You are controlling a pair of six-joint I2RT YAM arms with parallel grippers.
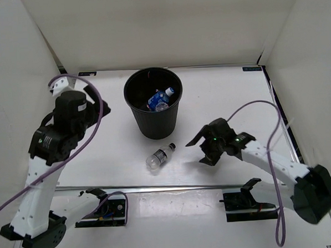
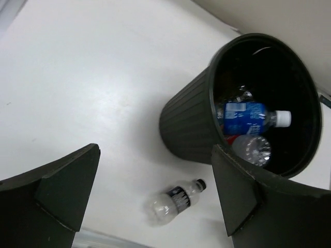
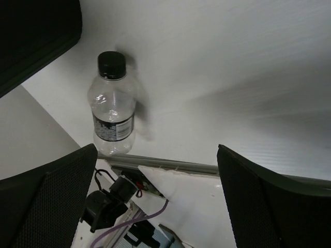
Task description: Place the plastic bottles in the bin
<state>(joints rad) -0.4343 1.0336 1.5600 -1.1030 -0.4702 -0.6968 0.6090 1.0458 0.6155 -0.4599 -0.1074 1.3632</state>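
The bottle's capped half is the nearer end and is below on the left in the top view, so my right gripper should go down to that side around it next.
The black bin stands at the middle back of the table. Inside it lie a clear bottle with a blue label and other bottles, also seen in the left wrist view: the blue-labelled one, a clear one and something red beneath. One clear bottle with a dark label and black cap lies on its side in front of the bin; it also shows in both wrist views. My left gripper is open and empty, high to the bin's left. My right gripper is open and empty, right of the lying bottle.
White walls enclose the table on the left, back and right. A metal rail runs along the front edge, with the arm mounts and purple cables below it. The bin's wall shows at the upper left of the right wrist view.
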